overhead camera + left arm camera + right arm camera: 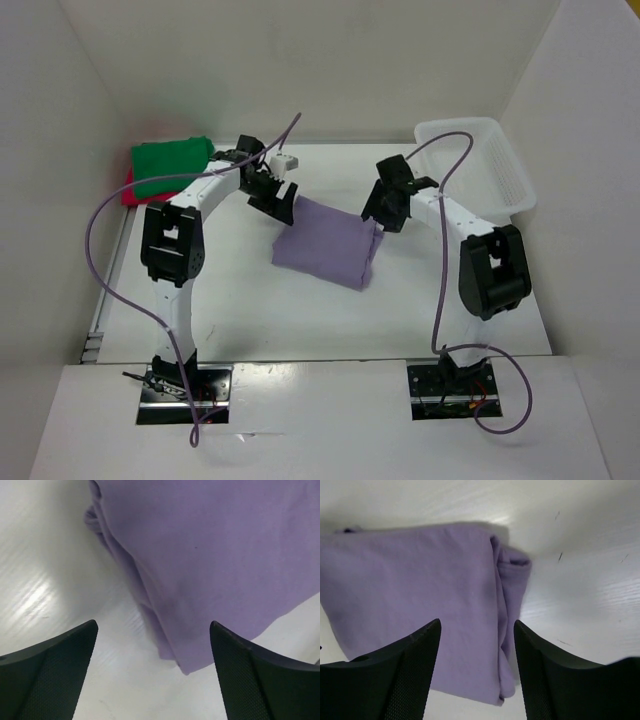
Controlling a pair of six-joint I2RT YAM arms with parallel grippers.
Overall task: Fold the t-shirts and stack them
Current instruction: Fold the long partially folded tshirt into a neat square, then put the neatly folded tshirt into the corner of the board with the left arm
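Observation:
My left gripper, open and still empty, lowers and moves back onto the lavender shirt's side facing the green t-shirt next.
A pale lavender t-shirt lies folded in the middle of the table. At the back left a folded green t-shirt rests on a red t-shirt. My left gripper hovers open over the lavender shirt's back left corner. In the left wrist view the lavender cloth runs between my left gripper's wide jaws, untouched. My right gripper stands open above the shirt's right folded edge. In the right wrist view the lavender shirt lies below my right gripper, free of it.
A white plastic basket stands at the back right by the wall. White walls close in the table on the left, back and right. Purple cables loop from both arms.

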